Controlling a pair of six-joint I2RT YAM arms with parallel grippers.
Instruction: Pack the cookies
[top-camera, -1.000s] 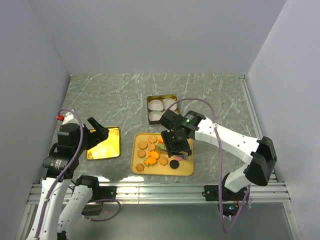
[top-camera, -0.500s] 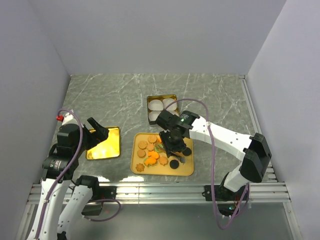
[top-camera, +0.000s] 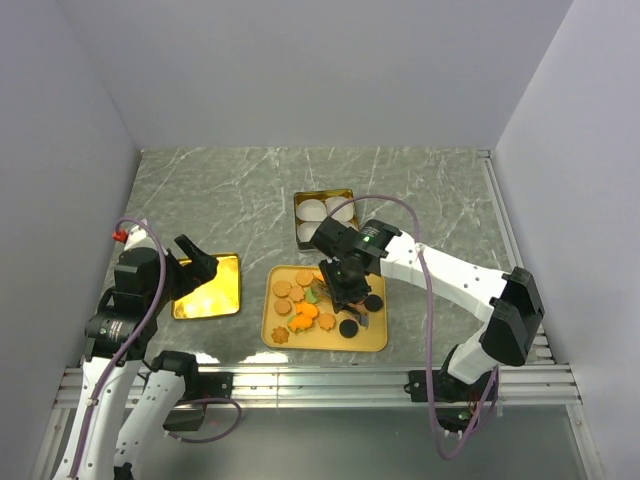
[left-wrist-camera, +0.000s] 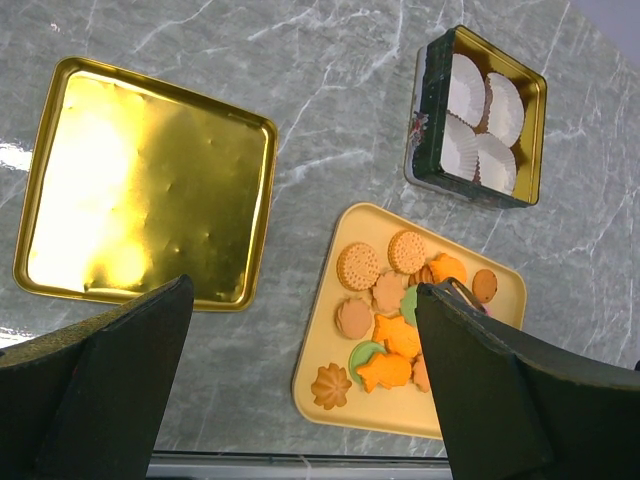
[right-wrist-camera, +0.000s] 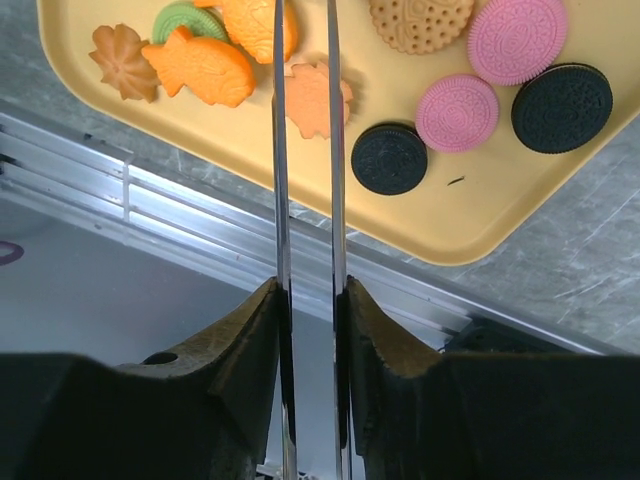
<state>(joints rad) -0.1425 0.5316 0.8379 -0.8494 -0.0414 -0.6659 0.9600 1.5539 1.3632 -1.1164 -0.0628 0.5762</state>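
I need my right gripper to lift the green cookie next, move outward over the tin, lower and release it in the far lid-side paper cup (top-camera: 311, 209), which is empty.
The cookies (top-camera: 305, 310) lie on a yellow tray (top-camera: 375, 340): brown, orange, green, pink and black ones. In the right wrist view I see an orange fish cookie (right-wrist-camera: 200, 65), black cookies (right-wrist-camera: 388, 158) and pink cookies (right-wrist-camera: 457, 112). My right gripper (top-camera: 343, 298) hangs low over the tray's middle. Its thin metal blades (right-wrist-camera: 302, 40) stand a narrow gap apart above the orange cookies, and their tips run out of view. My left gripper (left-wrist-camera: 302, 290) is wide open and empty above the table, between the gold lid and the tray (left-wrist-camera: 320, 350).
A dark square tin (top-camera: 297, 200) with white paper cups stands just behind the tray; it also shows in the left wrist view (left-wrist-camera: 425, 130). A gold lid (top-camera: 215, 290) lies left of the tray. The table's metal rail runs along the near edge.
My right gripper has shifted a little to the left over the tray. The left arm has not moved.
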